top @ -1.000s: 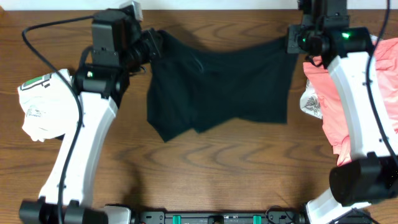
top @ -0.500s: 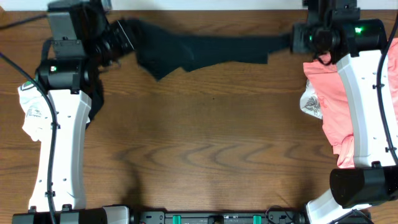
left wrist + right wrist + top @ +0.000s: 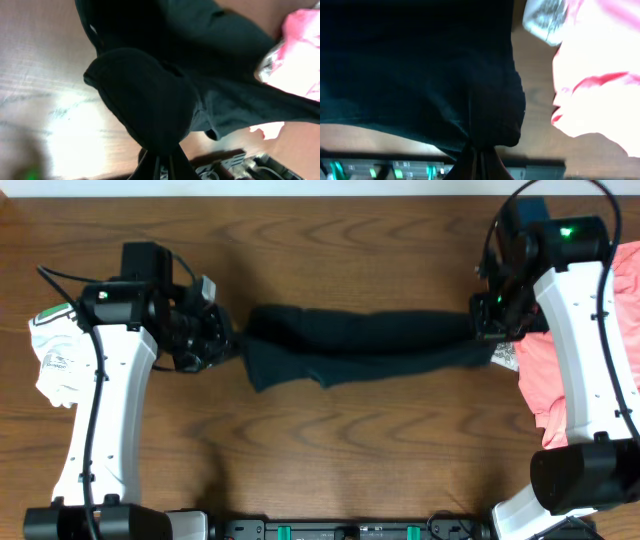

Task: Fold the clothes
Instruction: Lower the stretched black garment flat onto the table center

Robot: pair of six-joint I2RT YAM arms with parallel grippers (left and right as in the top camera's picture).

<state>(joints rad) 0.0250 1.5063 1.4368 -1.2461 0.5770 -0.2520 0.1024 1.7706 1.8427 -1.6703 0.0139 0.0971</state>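
The left gripper lowers the shirt's held end onto the bare wood below the gripper next and releases it, as the shirt still hangs in the air.
A black shirt (image 3: 365,340) hangs stretched in a long bunched band between my two grippers, above the middle of the table. My left gripper (image 3: 232,343) is shut on its left end, my right gripper (image 3: 482,330) is shut on its right end. In the left wrist view the black shirt (image 3: 150,105) bulges out from my left gripper (image 3: 162,162). In the right wrist view the black shirt (image 3: 420,75) fills the frame above my right gripper (image 3: 475,160). Salmon-pink clothes (image 3: 545,370) lie at the right. A white garment with green print (image 3: 60,355) lies at the left.
The wooden table (image 3: 340,450) shows bare wood in front of the shirt. A small white printed piece (image 3: 505,355) sits at the pink pile's left edge. A black rail with green clips (image 3: 340,530) runs along the front edge. The pink pile (image 3: 600,75) lies close beside my right gripper.
Both grippers have swung the black shirt from the table's far edge toward the middle. The shirt, spread wide a second ago, now hangs as a narrow bunched band.
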